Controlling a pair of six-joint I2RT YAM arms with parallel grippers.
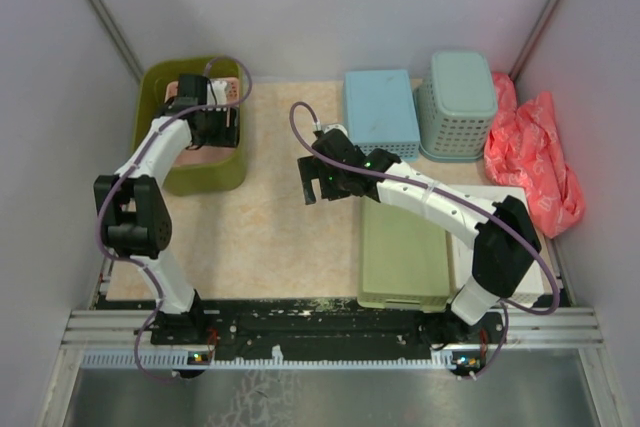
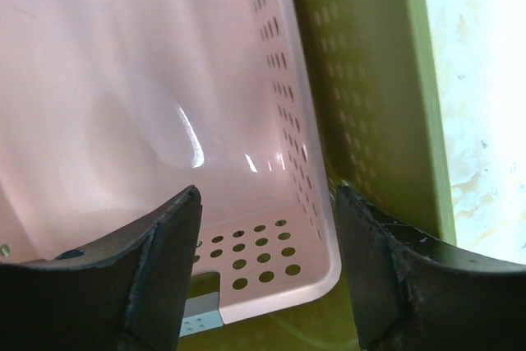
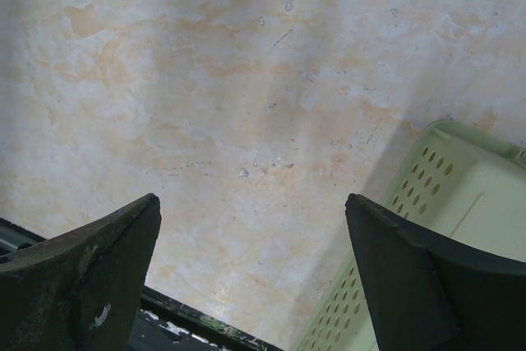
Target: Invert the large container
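I will next slide my left gripper outward from the basket's near corner along its thin side and close there, as the pink basket sits inside the tub (image 1: 205,177).
The large container, a deep olive-green slotted tub (image 1: 205,177), stands upright at the far left of the table. A pink perforated basket (image 1: 205,157) sits inside it. My left gripper (image 1: 222,132) is down in the tub and open. In the left wrist view my left gripper (image 2: 267,195) straddles the pink basket's (image 2: 123,80) near right corner, one finger inside it, the other between it and the tub's wall (image 2: 370,80). My right gripper (image 1: 312,182) hangs open and empty over the bare table, and it also shows in the right wrist view (image 3: 252,199).
A shallow light-green tray (image 1: 400,257) lies at the front right, its corner in the right wrist view (image 3: 460,195). A blue box (image 1: 380,107), a pale teal perforated basket (image 1: 458,102) and a red bag (image 1: 535,152) stand at the back right. Walls close in on both sides.
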